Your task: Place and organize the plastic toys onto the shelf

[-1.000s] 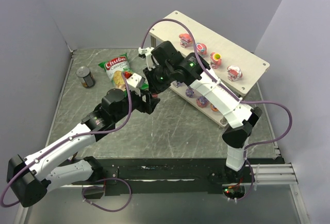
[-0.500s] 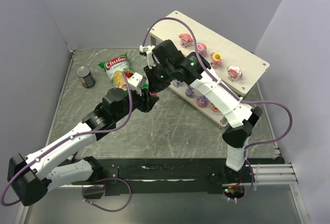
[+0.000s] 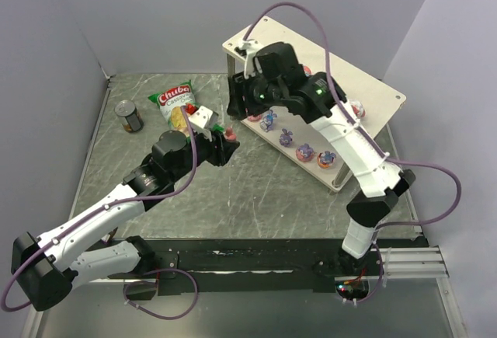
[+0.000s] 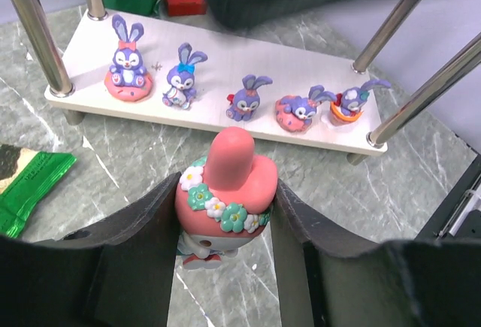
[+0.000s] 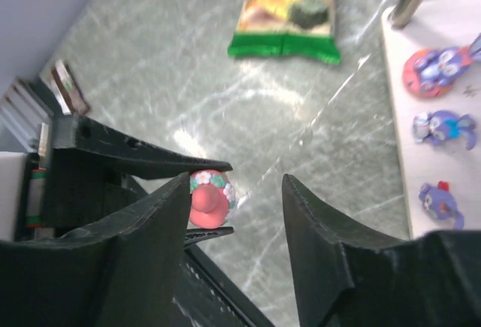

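Observation:
Purple bunnies line the lower board. The left gripper therefore moves up and outward over the upper board's end (image 3: 264, 33) by the chip bag next and releases the toy.
My left gripper (image 3: 226, 141) is shut on a pink-red toy (image 3: 230, 131) with a flower band, held above the table in front of the shelf (image 3: 376, 89). In the left wrist view the toy (image 4: 225, 184) sits tight between both fingers (image 4: 146, 229). Several purple bunny toys (image 4: 126, 62) stand in a row on the lower board (image 4: 301, 68). My right gripper (image 3: 235, 102) is open and empty, above and beyond the left gripper. Its view looks down on the held toy (image 5: 210, 200). The right arm hides most of the upper-tier toys; one (image 3: 355, 109) shows.
A green chip bag (image 3: 177, 104) lies at the back left, near the left gripper. A dark can (image 3: 129, 116) stands left of the bag. Thin metal posts (image 4: 34, 30) hold the shelf corners. Grey walls close in the table.
The right gripper has drawn back from the left gripper, up and toward the shelf. The left gripper has kept the pink-red toy and stayed almost still.

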Motion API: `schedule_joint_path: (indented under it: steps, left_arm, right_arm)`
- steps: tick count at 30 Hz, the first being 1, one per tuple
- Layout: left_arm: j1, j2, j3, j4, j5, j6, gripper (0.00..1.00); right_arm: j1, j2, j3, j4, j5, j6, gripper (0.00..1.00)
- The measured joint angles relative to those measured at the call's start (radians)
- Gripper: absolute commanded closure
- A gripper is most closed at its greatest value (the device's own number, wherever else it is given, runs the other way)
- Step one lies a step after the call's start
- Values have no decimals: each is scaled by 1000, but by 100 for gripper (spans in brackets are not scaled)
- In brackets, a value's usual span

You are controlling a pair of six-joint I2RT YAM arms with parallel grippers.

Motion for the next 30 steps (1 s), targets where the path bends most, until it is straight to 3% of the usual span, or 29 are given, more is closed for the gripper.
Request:
schedule_joint_path:
  steps: [9,15,20,30]
  left_arm:
    - [24,21,52,22,13,-14,99]
    - [171,101,168,98,112,-71,99]
    - [269,227,301,163,190,-117,99]
    - [359,470,552,256,265,-204,99]
  right_arm:
    - [-15,-163,-45,111,48,11,32]
    - [-17,-323,-194,193,67,0,29]
    - [-19,-424,-305,237,79,-20,26]
    - [-22,-617,-491,319,129,-87,23]
